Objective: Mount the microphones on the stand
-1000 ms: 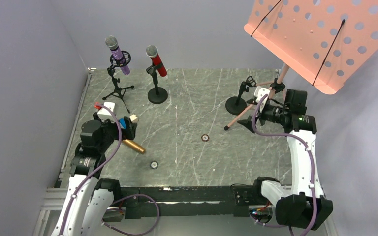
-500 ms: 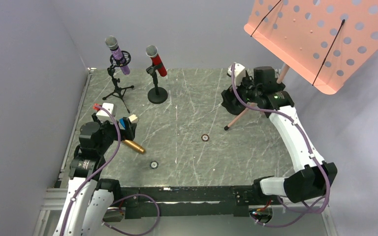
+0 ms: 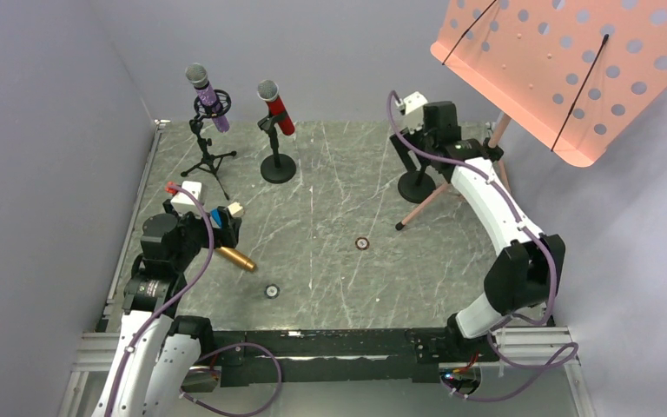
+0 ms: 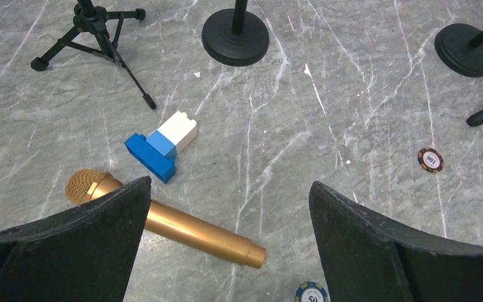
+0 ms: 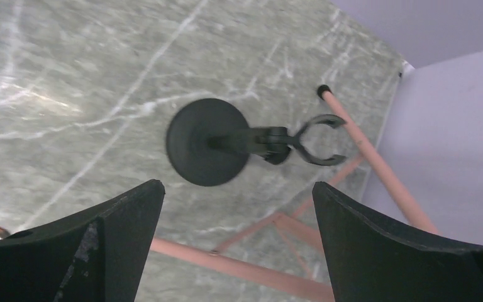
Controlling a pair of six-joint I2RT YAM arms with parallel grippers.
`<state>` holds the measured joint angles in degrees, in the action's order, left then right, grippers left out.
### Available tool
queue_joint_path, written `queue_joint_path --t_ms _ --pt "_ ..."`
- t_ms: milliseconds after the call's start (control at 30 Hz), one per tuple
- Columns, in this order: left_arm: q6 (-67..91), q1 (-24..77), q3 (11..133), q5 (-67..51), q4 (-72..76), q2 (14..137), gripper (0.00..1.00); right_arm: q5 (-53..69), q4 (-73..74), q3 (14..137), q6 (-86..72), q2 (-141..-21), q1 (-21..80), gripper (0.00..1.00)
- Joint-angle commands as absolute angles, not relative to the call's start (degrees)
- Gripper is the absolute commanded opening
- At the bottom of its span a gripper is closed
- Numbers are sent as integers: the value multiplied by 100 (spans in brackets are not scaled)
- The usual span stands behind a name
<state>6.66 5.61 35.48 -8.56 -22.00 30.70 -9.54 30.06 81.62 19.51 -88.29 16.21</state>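
Note:
The clip's nearer arm [image 5: 317, 160] points sideways below my right gripper, rightward in the wrist view, so the gripper shifts there next, turning while lowering around it.
The purple microphone [image 3: 207, 94] sits in a tripod stand [image 3: 207, 156]. The red microphone [image 3: 276, 109] sits in a round-base stand [image 3: 278, 168]. The gold microphone [image 3: 236, 258] lies flat on the table, also in the left wrist view [image 4: 182, 226]. My left gripper [image 3: 226, 233] is open and empty above it [image 4: 229, 207]; the mesh head lies by the left finger. My right gripper [image 3: 404, 152] is open and empty [image 5: 236, 214], hovering over a third stand [image 3: 417, 185] whose clip [image 5: 317, 141] holds nothing.
A blue and white brick [image 4: 161, 148] lies beside the gold microphone's head. Two poker chips [image 3: 362, 244] [image 3: 271, 291] lie mid-table. A pink music stand [image 3: 564, 61] rises at the back right; its legs [image 5: 377, 163] spread beside the empty stand's base [image 5: 204, 151].
My right arm has moved a little farther back, and now sits over the empty stand. The left arm and the gold microphone have not moved.

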Motion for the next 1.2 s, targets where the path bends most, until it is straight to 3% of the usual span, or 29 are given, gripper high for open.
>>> queue_joint_path --t_ms 0,133,400,833,1167 --pt "650 569 3709 -844 -2114 3096 99 -447 3915 8980 3270 -8866 1237 95" --pt "650 570 3709 -868 -2116 3094 99 -42 4930 9775 4676 -9263 971 95" --pt "648 565 3709 -865 -2118 3093 99 808 6730 11347 6332 -10388 577 74" --pt "659 571 3700 -896 -2109 3102 99 343 6556 11310 6424 -10948 573 69" --pt "668 571 3700 -923 -2102 3093 99 -225 6220 10549 6364 -10896 800 60"
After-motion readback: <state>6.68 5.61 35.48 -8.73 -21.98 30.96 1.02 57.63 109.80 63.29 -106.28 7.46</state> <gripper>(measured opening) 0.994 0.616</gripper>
